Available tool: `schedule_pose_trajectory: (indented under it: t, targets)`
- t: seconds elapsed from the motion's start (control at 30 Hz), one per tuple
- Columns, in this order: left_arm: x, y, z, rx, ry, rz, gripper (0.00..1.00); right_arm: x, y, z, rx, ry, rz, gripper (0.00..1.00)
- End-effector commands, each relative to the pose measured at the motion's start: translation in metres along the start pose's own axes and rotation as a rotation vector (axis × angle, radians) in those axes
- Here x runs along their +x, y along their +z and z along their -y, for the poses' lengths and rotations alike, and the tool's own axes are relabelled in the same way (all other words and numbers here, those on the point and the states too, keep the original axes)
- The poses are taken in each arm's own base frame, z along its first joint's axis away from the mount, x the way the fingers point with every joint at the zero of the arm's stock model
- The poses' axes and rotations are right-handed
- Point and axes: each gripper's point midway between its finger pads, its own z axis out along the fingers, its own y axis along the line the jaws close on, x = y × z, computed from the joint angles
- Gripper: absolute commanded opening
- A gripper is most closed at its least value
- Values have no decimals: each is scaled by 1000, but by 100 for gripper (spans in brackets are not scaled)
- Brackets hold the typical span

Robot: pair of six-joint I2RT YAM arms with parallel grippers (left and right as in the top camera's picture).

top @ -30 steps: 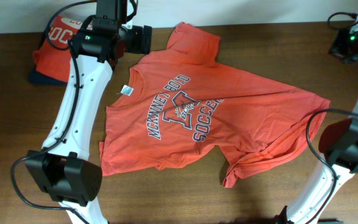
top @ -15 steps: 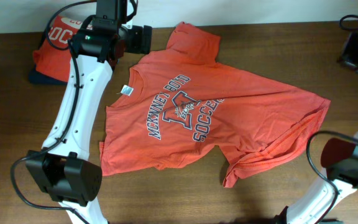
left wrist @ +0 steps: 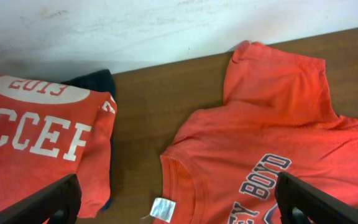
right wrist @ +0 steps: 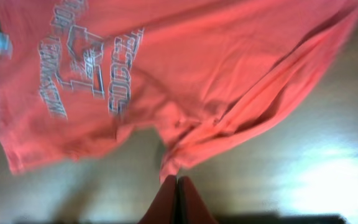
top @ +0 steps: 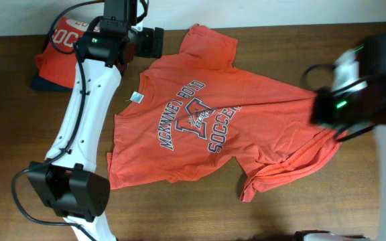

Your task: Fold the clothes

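Note:
The right gripper moves back down toward the near tip of the bunched hem (right wrist: 185,149) next, before its shut fingers open.
An orange-red T-shirt (top: 206,127) lies spread face up in the middle of the table, with navy-and-white "SOCCER" lettering and a white neck tag (top: 136,98). Its lower right hem is bunched into folds (top: 273,171). A second orange-red shirt (top: 62,40), folded, sits at the back left, white "SOCCER" lettering (left wrist: 27,134) on top. My left gripper (left wrist: 179,214) hangs open above the collar and tag (left wrist: 162,208), holding nothing. My right gripper (right wrist: 178,190) is shut and empty, high above the table near the bunched hem (right wrist: 185,149).
A dark navy cloth (left wrist: 98,84) lies under the folded shirt. The left arm (top: 86,114) stretches along the shirt's left side. The right arm (top: 354,94), blurred, hangs over the shirt's right edge. A white wall (left wrist: 166,25) runs behind the table's back edge.
The right arm has swung in from the table's right edge to above the shirt's right side. The left arm and the shirts have not moved.

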Motion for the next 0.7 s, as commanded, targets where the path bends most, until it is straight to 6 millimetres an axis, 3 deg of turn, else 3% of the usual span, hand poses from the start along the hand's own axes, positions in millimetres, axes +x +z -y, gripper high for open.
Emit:
schedule_pose_trajectory:
  t: [0.0,0.17,0.3,0.4,0.5,0.6,0.67]
  targets:
    - [2,3,-1,-2,-10,-8,99,46,63,-12,28,43,-181,4]
    - [2,3,-1,-2,-10,-8,99,99,141,-18,75,79,-309,4]
    - [2,3,-1,-2,-10,-9,99,124,186,-6,124,84,-329,5]
    - [2,3,-1,-2,-10,-8,99,125,204,11,168,127,-293,5]
    - [2,3,-1,-2,-10,-8,99,127,210,17,155,163,-298,6]
    - [2,3,-1,-2,-10,-9,99,130,210,15,131,181,-317,20]
    - [2,3,-1,-2,-10,-8,99,133,210,2,65,189,-344,27]
